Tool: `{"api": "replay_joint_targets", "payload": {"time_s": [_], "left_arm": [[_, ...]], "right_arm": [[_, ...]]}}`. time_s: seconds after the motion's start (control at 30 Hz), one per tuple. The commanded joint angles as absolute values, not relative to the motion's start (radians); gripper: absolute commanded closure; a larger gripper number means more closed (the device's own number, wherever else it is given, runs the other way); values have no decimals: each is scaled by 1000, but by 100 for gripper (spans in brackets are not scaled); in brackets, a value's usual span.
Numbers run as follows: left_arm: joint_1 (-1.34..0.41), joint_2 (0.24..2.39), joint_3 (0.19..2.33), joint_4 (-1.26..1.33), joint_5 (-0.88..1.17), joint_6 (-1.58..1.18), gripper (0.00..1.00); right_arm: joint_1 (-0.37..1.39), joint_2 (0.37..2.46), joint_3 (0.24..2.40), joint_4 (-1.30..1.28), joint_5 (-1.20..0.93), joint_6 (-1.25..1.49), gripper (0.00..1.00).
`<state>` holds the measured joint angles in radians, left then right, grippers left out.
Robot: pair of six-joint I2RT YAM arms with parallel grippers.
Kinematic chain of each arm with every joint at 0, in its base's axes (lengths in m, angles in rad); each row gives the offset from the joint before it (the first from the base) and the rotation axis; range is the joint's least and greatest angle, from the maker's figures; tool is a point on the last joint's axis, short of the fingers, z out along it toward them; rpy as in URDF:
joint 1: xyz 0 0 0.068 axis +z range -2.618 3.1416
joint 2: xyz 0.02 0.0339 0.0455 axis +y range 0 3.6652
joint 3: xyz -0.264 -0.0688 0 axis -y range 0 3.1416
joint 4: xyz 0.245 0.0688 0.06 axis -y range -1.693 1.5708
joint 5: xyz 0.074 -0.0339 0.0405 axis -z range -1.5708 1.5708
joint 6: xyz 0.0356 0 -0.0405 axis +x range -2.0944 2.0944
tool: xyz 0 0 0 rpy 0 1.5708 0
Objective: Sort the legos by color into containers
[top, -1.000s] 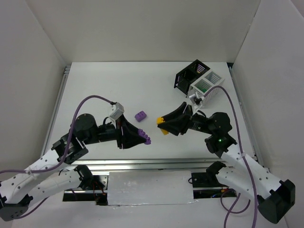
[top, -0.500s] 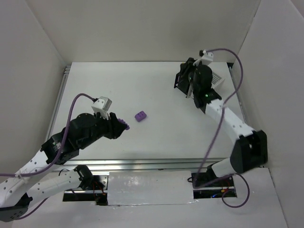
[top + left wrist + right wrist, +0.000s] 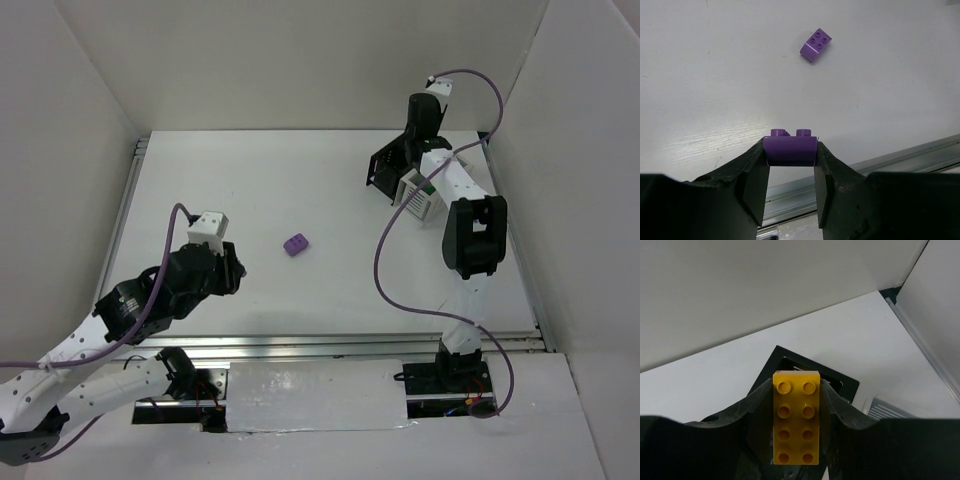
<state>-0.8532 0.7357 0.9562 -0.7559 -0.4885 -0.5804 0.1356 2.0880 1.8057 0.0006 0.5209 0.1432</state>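
Observation:
My right gripper needs to go down a little over the far end of the black container and open, because the yellow lego is already hanging there.
My left gripper is shut on a purple lego and holds it above the table near the front rail. In the top view that gripper is at the near left. A second purple lego lies loose on the table, ahead of the left gripper. My right gripper is shut on a long yellow lego, studs facing the camera. It hangs over the black container, which stands at the far right with the white container beside it.
White walls enclose the table on the left, back and right. A metal rail runs along the near edge. The right arm stretches along the right side towards the containers, trailing a purple cable.
The right arm has swung from the table's middle to the far right, carrying the yellow lego over the black container. The left arm has drawn back to the left with its purple lego.

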Motion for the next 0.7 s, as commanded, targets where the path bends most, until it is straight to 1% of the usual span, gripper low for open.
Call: {"api": "replay_joint_targets", "payload": {"time_s": [0.0,0.07,0.1,0.13,0.23,0.3,0.37,0.43,0.47,0.5,0.53,0.6,0.67], "left_arm": [[-854,749,966,-738,-500,-566,100],[-854,742,962,-730,-494,-563,100],[-854,741,962,-730,-494,-561,100],[-854,741,962,-732,-495,-563,100],[-853,739,965,-730,-500,-563,100],[-853,742,963,-732,-502,-564,100],[-853,742,962,-730,-500,-563,100],[-853,747,962,-732,-500,-565,100],[-853,750,962,-732,-499,-565,100],[-853,756,962,-730,-497,-563,100],[-851,758,965,-730,-495,-563,100],[-851,764,963,-730,-491,-561,100],[-848,762,963,-729,-491,-563,100]], "right_arm": [[132,2124,1899,-14,534,81,95],[127,2155,1928,-18,535,69,91],[127,2164,1937,-24,532,68,86],[127,2175,1945,-31,532,64,84],[121,2184,1941,-18,526,67,82],[115,2194,1945,-18,525,71,78],[110,2203,1957,-25,522,71,76],[107,2207,1962,-34,515,69,68],[106,2206,1957,-32,514,68,61],[106,2204,1953,-29,511,67,44],[104,2200,1948,-22,508,66,35],[103,2198,1947,-23,499,64,26],[100,2203,1959,-31,491,61,23]]}}
